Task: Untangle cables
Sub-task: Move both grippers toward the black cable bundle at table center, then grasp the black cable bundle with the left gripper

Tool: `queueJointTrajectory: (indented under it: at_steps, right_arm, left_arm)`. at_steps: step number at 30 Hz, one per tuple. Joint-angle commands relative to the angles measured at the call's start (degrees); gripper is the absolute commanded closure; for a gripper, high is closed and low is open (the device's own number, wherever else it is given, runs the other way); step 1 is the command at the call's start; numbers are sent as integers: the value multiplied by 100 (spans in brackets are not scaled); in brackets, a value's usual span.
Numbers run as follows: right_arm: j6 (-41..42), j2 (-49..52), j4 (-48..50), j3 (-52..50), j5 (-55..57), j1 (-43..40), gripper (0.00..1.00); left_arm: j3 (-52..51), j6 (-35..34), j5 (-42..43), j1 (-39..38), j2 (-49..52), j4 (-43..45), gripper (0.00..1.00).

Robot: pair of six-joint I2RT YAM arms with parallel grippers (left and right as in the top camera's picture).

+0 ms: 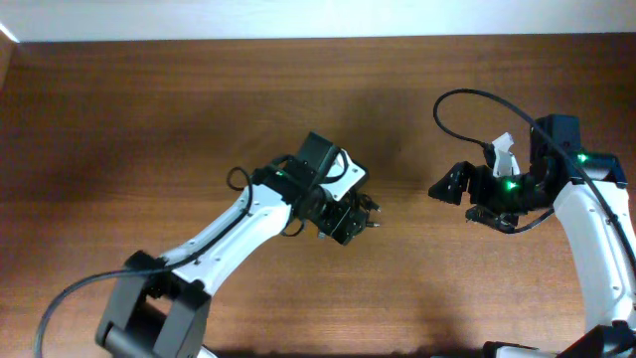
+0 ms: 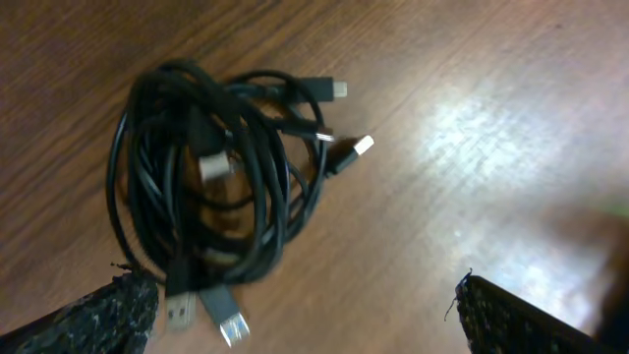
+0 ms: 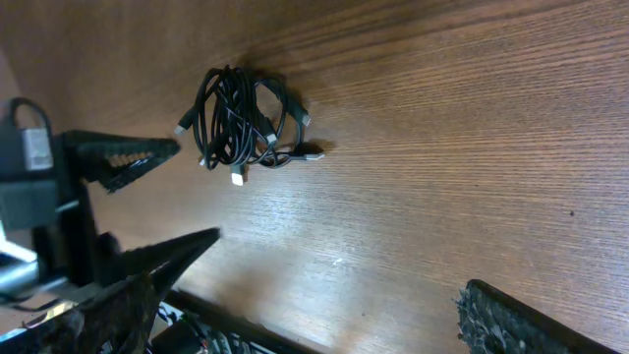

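Observation:
I will bring my left gripper down onto the coil's near edge [image 2: 259,258] and close it there, since that heap of cables is just ahead of its open fingers.
The cables [image 2: 211,177] lie on the wooden table as one small dark coil with several plug ends sticking out. In the left wrist view the coil sits just ahead of my left gripper [image 2: 305,317], near its left finger; the jaws are open and empty. In the overhead view the left gripper [image 1: 348,221] hovers over the coil and hides most of it, so only a few cable ends [image 1: 371,210] show. My right gripper [image 1: 450,185] is open and empty, well to the right of the coil. The right wrist view shows the coil [image 3: 246,123] far ahead of those open jaws [image 3: 314,320].
The left gripper's two fingers [image 3: 138,157] show beside the coil in the right wrist view. A thick black robot cable [image 1: 467,99] loops above the right arm. The table's far edge meets a white wall [image 1: 318,20].

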Motion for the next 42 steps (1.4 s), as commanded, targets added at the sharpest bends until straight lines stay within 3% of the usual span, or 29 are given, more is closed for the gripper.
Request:
queueJointTrajectory:
  at_steps: [1, 2, 5, 11, 15, 19, 24, 27, 29, 36, 42]
  right_arm:
    - [-85, -7, 15, 118, -74, -15, 2]
    - [-85, -7, 17, 118, -74, -15, 2]
    - [-85, -7, 17, 118, -74, -13, 2]
    - [-85, -7, 15, 118, -74, -13, 2]
    - [-85, -7, 20, 118, -74, -13, 2]
    - [-85, -7, 20, 118, -74, -13, 2]
    - [-85, -7, 15, 118, -74, -13, 2]
    - [-81, -7, 15, 118, -76, -13, 2]
    - [-81, -7, 15, 118, -79, -13, 2]
    - [-81, -7, -9, 118, -715, -13, 2]
    - [-39, -7, -11, 118, -855, -13, 2]
  left_arm:
    - [101, 50, -190, -20, 94, 387, 5]
    - [101, 48, -210, -20, 105, 562, 12]
    - [101, 48, -234, -20, 173, 804, 16]
    - [101, -208, -308, -26, 492, 623, 38]
    - [101, -236, -310, -24, 492, 638, 62]
    - [101, -234, -310, -24, 492, 660, 79]
    - [101, -234, -310, -24, 492, 671, 79]
    - [101, -234, -310, -24, 492, 675, 100]
    - [114, -236, -282, -24, 485, 673, 100]
    - [955, -289, 1508, -20, -28, 678, 100]
    - [1471, -503, 1668, -20, -693, 671, 100]
